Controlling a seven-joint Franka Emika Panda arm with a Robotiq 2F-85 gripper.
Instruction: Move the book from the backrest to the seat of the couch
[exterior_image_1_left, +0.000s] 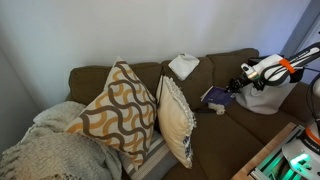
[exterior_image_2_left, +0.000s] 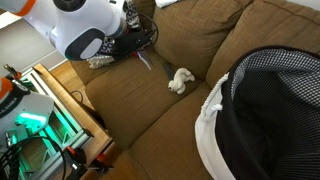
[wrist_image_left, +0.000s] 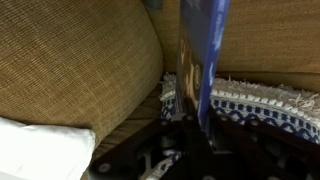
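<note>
I will carry the book in my gripper toward the patterned pillows next, lower it onto the clear fabric and let it go, because the seat (exterior_image_1_left: 245, 125) beside them is bare.
The olive-brown couch (exterior_image_1_left: 230, 70) fills both exterior views. My gripper (exterior_image_1_left: 230, 92) is shut on the small bluish-purple book (exterior_image_1_left: 213, 97) and holds it in front of the backrest (exterior_image_1_left: 215, 65), a little above the seat (exterior_image_1_left: 245, 125). In the wrist view the book (wrist_image_left: 203, 50) stands edge-on, pinched between the dark fingers (wrist_image_left: 195, 125), with the seat fabric (wrist_image_left: 70, 70) around it. In an exterior view the gripper (exterior_image_2_left: 140, 45) hangs over the seat (exterior_image_2_left: 160, 110); the book is hardly visible there.
A white folded cloth (exterior_image_1_left: 183, 66) lies on the backrest top. Patterned pillows (exterior_image_1_left: 120, 110) and a knit blanket (exterior_image_1_left: 50, 150) fill one end of the couch. A small white lumpy object (exterior_image_2_left: 180, 80) lies on the seat. A black-and-white checked bag (exterior_image_2_left: 270, 110) stands close by.
</note>
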